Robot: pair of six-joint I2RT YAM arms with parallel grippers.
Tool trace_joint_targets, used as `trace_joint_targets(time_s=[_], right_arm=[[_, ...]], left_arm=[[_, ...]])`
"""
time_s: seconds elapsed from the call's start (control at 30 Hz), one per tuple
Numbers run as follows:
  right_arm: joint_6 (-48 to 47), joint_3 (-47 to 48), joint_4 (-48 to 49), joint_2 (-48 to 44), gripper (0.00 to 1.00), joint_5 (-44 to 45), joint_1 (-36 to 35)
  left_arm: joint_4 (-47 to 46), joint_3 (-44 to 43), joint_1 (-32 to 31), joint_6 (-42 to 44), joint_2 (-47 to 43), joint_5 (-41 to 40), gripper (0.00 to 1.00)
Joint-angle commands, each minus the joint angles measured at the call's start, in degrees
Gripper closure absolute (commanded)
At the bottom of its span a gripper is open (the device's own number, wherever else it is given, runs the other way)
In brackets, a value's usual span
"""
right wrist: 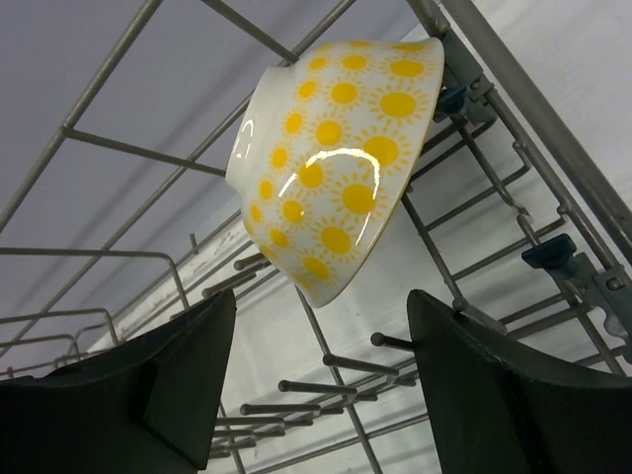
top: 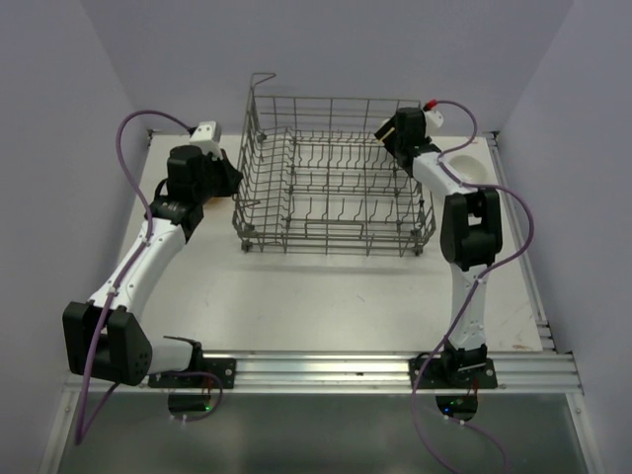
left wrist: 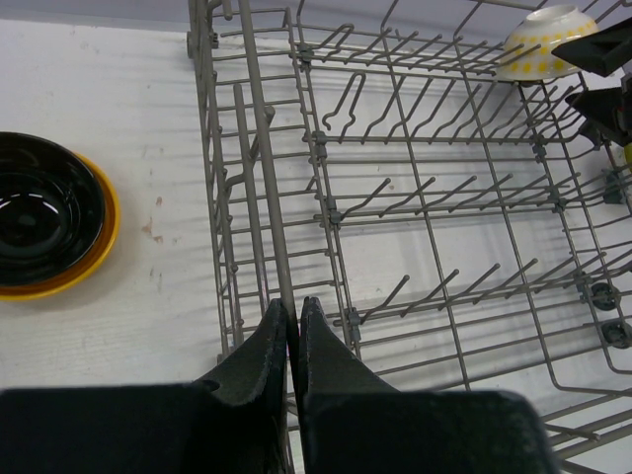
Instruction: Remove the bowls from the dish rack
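Observation:
My right gripper tilts flatter and closes around the white bowl's lower rim next.
The grey wire dish rack stands mid-table. A white bowl with yellow suns leans on its side among the tines at the rack's far right corner; it also shows in the left wrist view. My right gripper is open just in front of this bowl, with its fingers apart on either side below it and not touching it; from above it sits at that corner. My left gripper is shut on the top wire of the rack's left wall; from above it is at the rack's left side.
A black bowl nested in a yellow one sits on the table left of the rack. A pale round dish lies at the back right. Purple walls close in on both sides and the back.

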State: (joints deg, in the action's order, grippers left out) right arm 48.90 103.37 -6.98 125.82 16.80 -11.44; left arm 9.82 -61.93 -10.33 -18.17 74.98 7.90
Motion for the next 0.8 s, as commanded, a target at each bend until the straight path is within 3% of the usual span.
trace_joint_targets(time_s=[0.0, 0.4, 0.77], right_arm=[[1.5, -1.2, 10.0, 0.4, 0.26, 0.1, 0.4], [2.7, -7.0, 24.0, 0.7, 0.39, 0.7, 0.5], [0.9, -13.2, 38.1, -1.1, 0.64, -2.6, 0.5]], left_arm=[[1.0, -0.7, -2.6, 4.1, -0.2, 8.2, 1.0], [1.2, -0.7, -2.9, 4.5, 0.3, 8.1, 1.0], [1.4, -0.9, -3.0, 4.7, 0.5, 7.7, 1.0]])
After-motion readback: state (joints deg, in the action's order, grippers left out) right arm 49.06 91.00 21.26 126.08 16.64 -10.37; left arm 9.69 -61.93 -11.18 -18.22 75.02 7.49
